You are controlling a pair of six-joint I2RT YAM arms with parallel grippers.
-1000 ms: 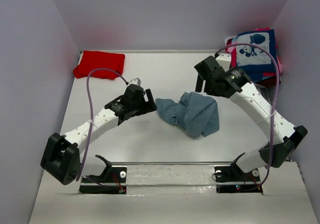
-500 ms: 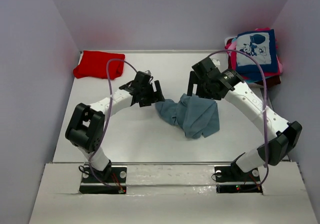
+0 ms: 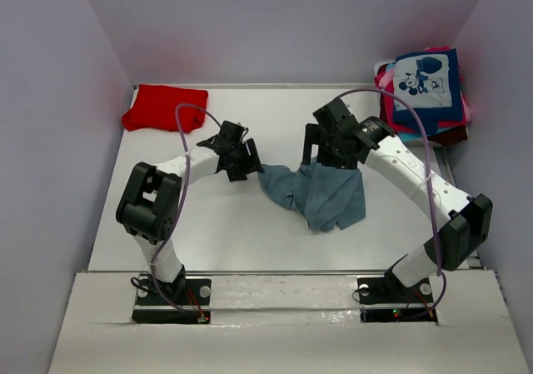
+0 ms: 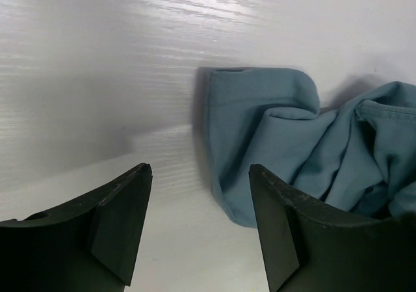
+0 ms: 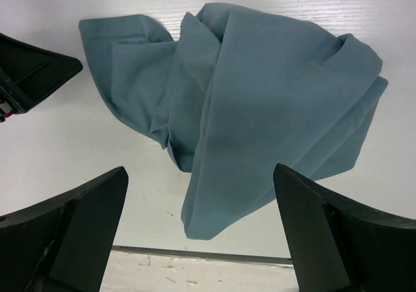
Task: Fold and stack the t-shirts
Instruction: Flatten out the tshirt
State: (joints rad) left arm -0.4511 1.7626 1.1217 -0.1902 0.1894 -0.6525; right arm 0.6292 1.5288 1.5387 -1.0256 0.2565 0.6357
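My right gripper should next move down and a little back onto the shirt's narrowing near part, since the cloth there fits between the gripper's spread fingers.
A crumpled grey-blue t-shirt (image 3: 321,192) lies mid-table. My left gripper (image 3: 247,164) is open and low at the shirt's left edge. In the left wrist view the shirt (image 4: 292,129) has a folded corner reaching between the fingertips (image 4: 279,220) of the left gripper (image 4: 198,175), nearer the right one, with nothing pinched. My right gripper (image 3: 331,151) hovers wide open over the shirt's far edge. In its wrist view the shirt (image 5: 260,84) spreads beyond the right gripper (image 5: 200,172). A red t-shirt (image 3: 165,106) lies folded at the far left.
A stack of folded t-shirts (image 3: 426,87), topped by a navy one with a cartoon-mouse print, sits at the far right corner. Grey walls close in the table (image 3: 208,224) on three sides. The left gripper's finger (image 5: 32,71) shows in the right wrist view.
The left arm has folded up and brought its gripper to the shirt's left edge, its jaws a little narrower. The right gripper has come down and left over the shirt's far edge.
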